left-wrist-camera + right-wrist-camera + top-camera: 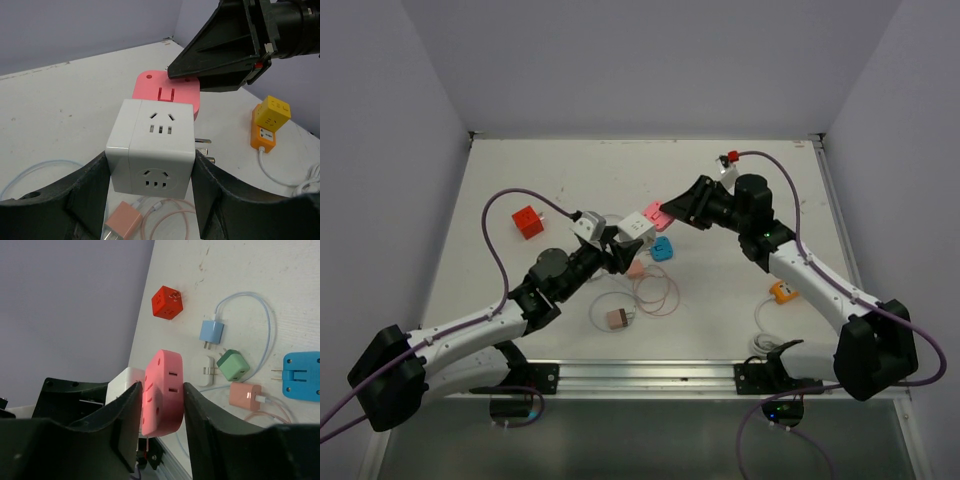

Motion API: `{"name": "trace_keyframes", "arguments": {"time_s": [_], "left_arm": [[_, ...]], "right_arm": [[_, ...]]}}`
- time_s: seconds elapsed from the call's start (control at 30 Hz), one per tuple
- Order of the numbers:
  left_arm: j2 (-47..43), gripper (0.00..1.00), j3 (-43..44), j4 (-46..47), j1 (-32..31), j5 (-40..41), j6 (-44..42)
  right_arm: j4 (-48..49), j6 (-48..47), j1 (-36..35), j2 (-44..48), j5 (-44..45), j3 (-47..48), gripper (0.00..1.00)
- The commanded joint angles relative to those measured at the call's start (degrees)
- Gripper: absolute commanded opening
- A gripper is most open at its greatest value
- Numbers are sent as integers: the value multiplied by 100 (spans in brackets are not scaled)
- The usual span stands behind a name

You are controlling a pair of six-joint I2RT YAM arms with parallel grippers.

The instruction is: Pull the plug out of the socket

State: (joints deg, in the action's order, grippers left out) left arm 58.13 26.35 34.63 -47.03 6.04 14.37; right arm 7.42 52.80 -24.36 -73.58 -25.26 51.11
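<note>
The left gripper needs to pull the socket off the plug next, moving left in the top view and down to release it near the red cube, since chargers crowd the space below.
The white cube socket (634,229) is held above the table's middle. My left gripper (620,243) is shut on its two sides; in the left wrist view (152,175) the fingers press the cube (152,145) left and right. The pink plug (654,214) sits against the cube's far face (167,92); I cannot see its prongs. My right gripper (675,208) is shut on the pink plug, and the right wrist view (161,386) shows the plug (162,405) clamped between the fingers with the white cube (122,382) behind it.
On the table lie a red cube (527,221), a blue plug (662,249), a yellow-orange socket (782,291), a pink charger (617,319) with looped cable and a white cable (765,340). Small blue (211,332), green (233,365) and white (206,371) chargers lie below the grippers.
</note>
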Motion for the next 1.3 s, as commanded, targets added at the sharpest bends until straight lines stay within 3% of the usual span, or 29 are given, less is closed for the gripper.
{"name": "trace_keyframes", "arguments": {"time_s": [0.0, 0.1, 0.3, 0.4, 0.53, 0.77, 0.83, 1.27], "left_arm": [[-29, 0, 99, 254, 9, 169, -92], [-126, 0, 55, 386, 9, 125, -92], [-275, 0, -68, 799, 9, 73, -75], [-258, 0, -86, 966, 9, -6, -83], [-144, 0, -121, 1195, 9, -77, -92], [-354, 0, -507, 1458, 9, 45, -31], [-609, 0, -622, 1476, 9, 134, -31], [-1638, 0, -1474, 1090, -26, 485, 101]], "right_arm": [[-13, -156, -69, 213, -199, 259, 44], [-4, -147, -69, 160, -225, 233, 59], [172, -41, -69, -24, -489, 197, 65], [330, 46, -69, -112, -638, 162, 59], [532, 178, -69, -139, -761, 145, 44], [383, 135, -43, 19, -569, 83, 7], [348, 152, -16, 54, -480, 66, 2], [-12, 477, 475, 300, -68, -66, 0]]}}
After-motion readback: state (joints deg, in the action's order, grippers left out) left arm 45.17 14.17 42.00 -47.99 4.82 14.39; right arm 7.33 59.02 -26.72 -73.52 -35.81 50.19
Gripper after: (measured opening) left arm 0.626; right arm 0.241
